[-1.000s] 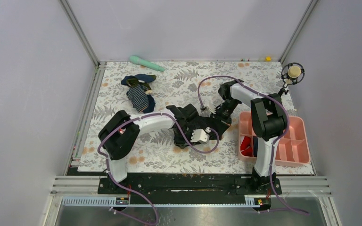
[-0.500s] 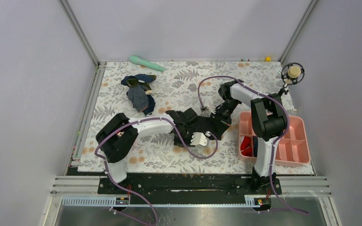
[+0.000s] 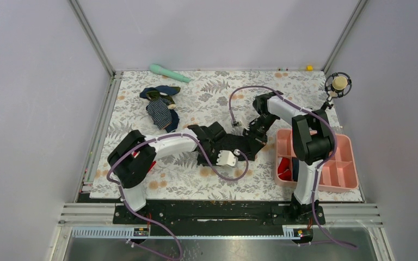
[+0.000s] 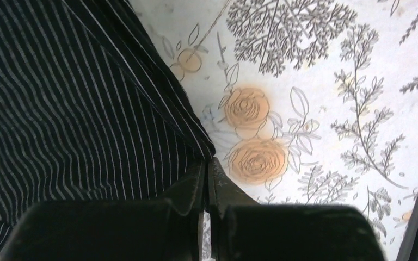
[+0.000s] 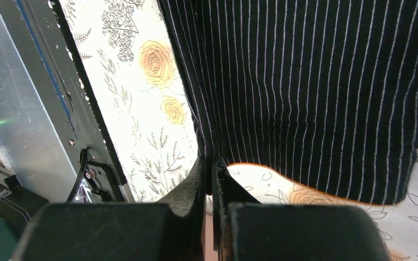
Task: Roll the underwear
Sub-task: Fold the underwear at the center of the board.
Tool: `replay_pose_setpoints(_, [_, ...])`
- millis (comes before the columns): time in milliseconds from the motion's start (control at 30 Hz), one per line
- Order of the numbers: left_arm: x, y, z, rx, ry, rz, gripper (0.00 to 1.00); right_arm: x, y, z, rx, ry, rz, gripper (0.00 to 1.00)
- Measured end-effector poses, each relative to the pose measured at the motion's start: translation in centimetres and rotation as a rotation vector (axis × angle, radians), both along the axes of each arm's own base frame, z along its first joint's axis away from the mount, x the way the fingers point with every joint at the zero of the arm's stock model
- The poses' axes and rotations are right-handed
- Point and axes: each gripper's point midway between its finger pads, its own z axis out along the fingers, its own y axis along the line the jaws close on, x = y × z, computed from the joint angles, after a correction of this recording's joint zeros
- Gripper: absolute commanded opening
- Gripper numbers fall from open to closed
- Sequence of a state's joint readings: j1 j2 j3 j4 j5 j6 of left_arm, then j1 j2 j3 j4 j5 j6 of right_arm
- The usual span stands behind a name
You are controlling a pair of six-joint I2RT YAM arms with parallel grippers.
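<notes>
My right gripper carries the pinched edge outward next and releases it over the striped fabric (image 3: pixel 236 141), which lies outward of that gripper, still spread flat.
The underwear (image 3: pixel 238 143) is black fabric with thin white stripes and an orange-trimmed edge. It lies stretched on the floral mat between my two grippers. My left gripper (image 3: pixel 216 142) is shut on its left corner. In the left wrist view the fabric (image 4: pixel 76 109) fills the left side and the gripper (image 4: pixel 207 166) pinches its corner. My right gripper (image 3: pixel 254 132) is shut on its right edge. In the right wrist view the fabric (image 5: pixel 315 87) lies spread on the mat, its edge held by the gripper (image 5: pixel 211 163).
A navy striped garment (image 3: pixel 160 107) lies at the back left, and a teal handle (image 3: pixel 168 73) lies behind it. A pink divided tray (image 3: pixel 340 163) at the right holds a red cloth roll (image 3: pixel 284 167). A round microphone-like object (image 3: pixel 338 84) stands at the back right.
My left gripper has moved a little left and away from me, pulling the underwear's corner with it. My right gripper has stayed almost in place, still holding the other edge.
</notes>
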State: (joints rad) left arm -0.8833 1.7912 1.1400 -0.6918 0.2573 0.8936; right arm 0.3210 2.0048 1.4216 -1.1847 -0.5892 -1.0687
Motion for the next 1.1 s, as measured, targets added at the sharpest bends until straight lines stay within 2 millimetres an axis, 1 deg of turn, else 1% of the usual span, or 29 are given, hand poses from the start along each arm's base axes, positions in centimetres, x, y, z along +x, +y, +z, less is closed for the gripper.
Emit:
replay_pose_setpoints(100, [0.7, 0.5, 0.9, 0.000, 0.007, -0.005, 0.00, 0.1, 0.2, 0.8, 0.014, -0.019, -0.004, 0.00])
replay_pose_setpoints(167, [1.5, 0.3, 2.1, -0.016, 0.007, -0.014, 0.00, 0.0, 0.3, 1.3, 0.021, -0.023, -0.011, 0.00])
replay_pose_setpoints(300, [4.1, -0.5, 5.1, -0.056, -0.025, -0.039, 0.00, -0.3, 0.4, 1.9, 0.022, -0.009, -0.032, 0.00])
replay_pose_setpoints(400, [6.1, -0.9, 6.1, -0.065, -0.046, -0.064, 0.00, -0.2, 0.6, 2.6, 0.020, 0.001, -0.055, 0.00])
replay_pose_setpoints(467, [7.2, -1.0, 6.1, -0.058, -0.045, -0.076, 0.00, 0.5, 0.8, 3.3, 0.022, -0.005, -0.071, 0.00])
replay_pose_setpoints(600, [9.2, -0.8, 5.6, -0.032, -0.031, -0.098, 0.00, 2.6, 1.6, 4.7, 0.047, -0.023, -0.114, 0.00])
replay_pose_setpoints(700, [10.6, -0.6, 5.6, -0.027, -0.035, -0.105, 0.00, 4.2, 1.9, 5.4, 0.060, -0.025, -0.145, 0.00])
replay_pose_setpoints(833, [12.3, -0.3, 5.9, -0.025, -0.043, -0.105, 0.00, 5.5, 1.9, 5.0, 0.057, 0.002, -0.167, 0.00])
replay_pose_setpoints(967, [13.8, -0.2, 5.8, -0.027, -0.056, -0.103, 0.00, 5.9, 1.7, 4.4, 0.041, 0.044, -0.173, 0.00])
replay_pose_setpoints(1100, [14.9, -0.1, 5.3, -0.021, -0.052, -0.107, 0.00, 6.4, 1.5, 4.2, 0.030, 0.077, -0.177, 0.00])
